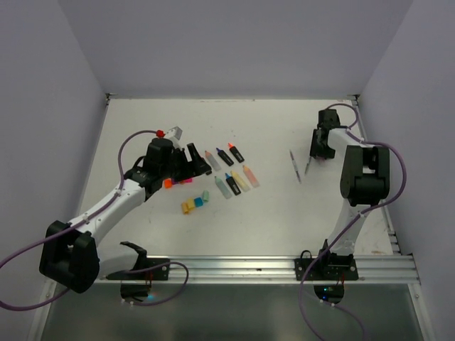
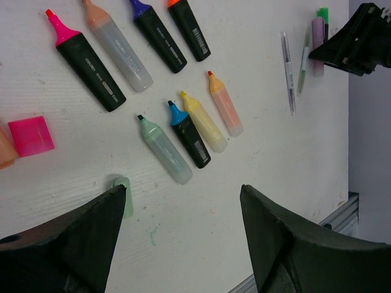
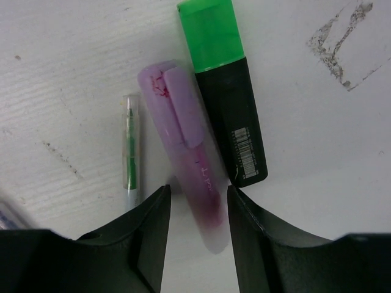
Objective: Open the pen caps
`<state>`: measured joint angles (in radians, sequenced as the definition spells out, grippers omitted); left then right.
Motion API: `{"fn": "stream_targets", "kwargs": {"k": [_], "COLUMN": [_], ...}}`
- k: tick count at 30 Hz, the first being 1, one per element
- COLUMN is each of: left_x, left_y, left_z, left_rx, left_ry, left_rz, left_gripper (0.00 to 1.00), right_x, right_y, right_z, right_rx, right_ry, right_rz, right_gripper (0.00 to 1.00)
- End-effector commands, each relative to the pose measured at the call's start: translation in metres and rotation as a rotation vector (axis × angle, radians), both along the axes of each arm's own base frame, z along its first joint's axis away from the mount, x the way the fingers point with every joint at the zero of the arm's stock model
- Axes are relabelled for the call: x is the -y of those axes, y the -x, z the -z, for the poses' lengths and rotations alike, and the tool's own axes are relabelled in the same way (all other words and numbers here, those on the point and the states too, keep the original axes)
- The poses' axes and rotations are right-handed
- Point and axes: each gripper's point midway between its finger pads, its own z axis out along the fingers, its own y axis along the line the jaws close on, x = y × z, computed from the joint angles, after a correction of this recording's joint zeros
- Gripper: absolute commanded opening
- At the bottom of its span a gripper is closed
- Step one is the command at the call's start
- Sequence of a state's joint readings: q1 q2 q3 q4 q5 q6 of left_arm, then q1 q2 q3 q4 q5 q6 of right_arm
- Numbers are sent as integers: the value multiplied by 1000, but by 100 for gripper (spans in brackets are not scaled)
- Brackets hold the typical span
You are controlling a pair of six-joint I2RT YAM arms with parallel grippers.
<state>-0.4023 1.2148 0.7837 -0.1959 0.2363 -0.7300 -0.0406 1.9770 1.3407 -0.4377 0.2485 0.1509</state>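
Observation:
The purple cap (image 2: 317, 30), still on its highlighter, is to the right of my left gripper in the top view, so next my left gripper needs to move that way to straddle it.
Several uncapped highlighters (image 2: 162, 146) lie in two rows on the table. Loose pen caps lie near them: pink (image 2: 30, 135), orange (image 2: 5, 151), and a pale green one (image 2: 125, 196) half hidden by my left finger. The top view also shows yellow (image 1: 188, 207) and blue (image 1: 199, 202) caps. My left gripper (image 2: 183, 198) is open and empty above bare table. My right gripper (image 3: 198, 195) is open, its jaws either side of a pastel purple highlighter body (image 3: 204, 183) that still wears its purple cap (image 3: 174, 104). Beside it lies a black highlighter with a green cap (image 3: 211, 33).
A thin clear pen with a green refill (image 3: 130, 152) lies just left of the purple highlighter; two thin pens (image 1: 293, 165) show in the top view. The right gripper (image 1: 318, 150) works near the right wall. A metal rail (image 1: 284, 266) runs along the near edge.

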Motion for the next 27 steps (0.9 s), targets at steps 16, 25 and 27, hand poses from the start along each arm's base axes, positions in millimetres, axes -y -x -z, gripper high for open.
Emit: {"fn": "stream_targets", "kwargs": {"k": [16, 25, 27], "left_x": [15, 28, 33], "left_y": [-10, -27, -33], "left_z": [-35, -41, -45], "left_rx": [102, 134, 135], "left_ry": [44, 40, 54], "left_rz": [69, 84, 92], "left_gripper": [78, 73, 72], "right_x": [-1, -31, -55], "right_y": [9, -2, 6], "right_z": [-2, -89, -112], "right_rx": [14, 292, 305], "right_ry": [30, 54, 69], "right_rz": [-73, -117, -179], "right_gripper": [0, 0, 0]}}
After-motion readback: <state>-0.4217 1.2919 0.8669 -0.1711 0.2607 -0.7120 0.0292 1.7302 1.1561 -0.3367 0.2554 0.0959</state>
